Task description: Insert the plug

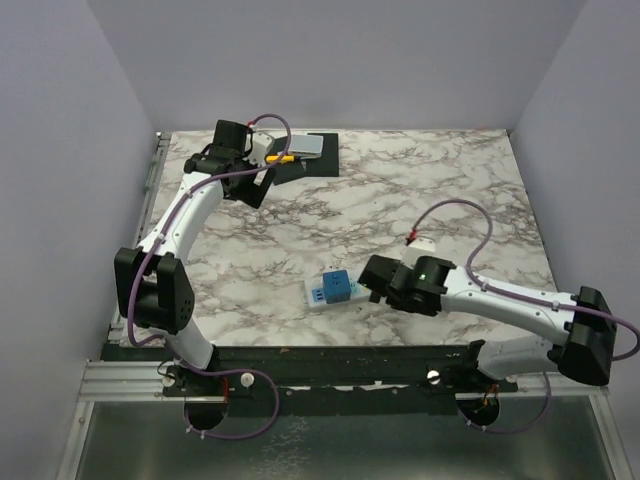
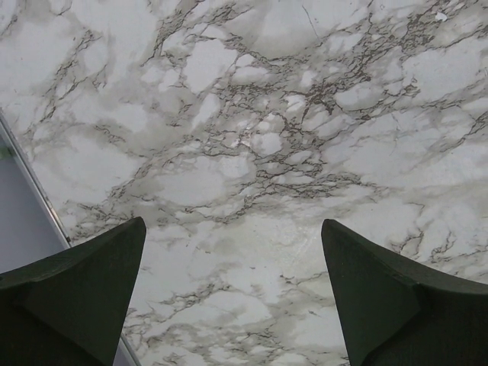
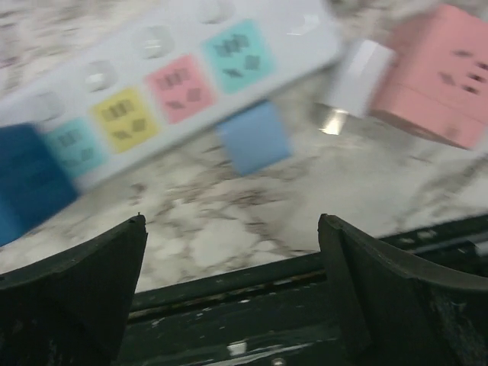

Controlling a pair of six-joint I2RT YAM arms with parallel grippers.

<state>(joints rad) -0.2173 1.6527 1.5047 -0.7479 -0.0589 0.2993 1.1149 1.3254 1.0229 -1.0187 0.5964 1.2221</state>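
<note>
The pink cube plug [image 3: 438, 72] lies below the fingers and to their right in the wrist view, so my right gripper shifts, turns and lowers over it next.
A white power strip [image 3: 175, 69] with coloured sockets lies near the table's front edge; it also shows in the top view [image 1: 322, 294]. A dark blue plug [image 3: 27, 183] sits on it, also in the top view [image 1: 337, 285]. A pink cube plug [image 3: 438, 72] with a small white object next to it lies beside the strip, apart from it. My right gripper [image 3: 232, 229] is open and empty, just short of the strip above the front edge; in the top view [image 1: 368, 280] it is right of the strip. My left gripper [image 2: 232, 252] is open and empty over bare marble at the far left [image 1: 255, 182].
A black mat [image 1: 318, 158] with a grey flat object [image 1: 305, 145] lies at the back, next to the left wrist. A black rail [image 3: 252, 305] runs along the table's front edge. The table's left edge [image 2: 30, 183] is close to the left gripper. A small light blue block [image 3: 254, 137] lies against the strip.
</note>
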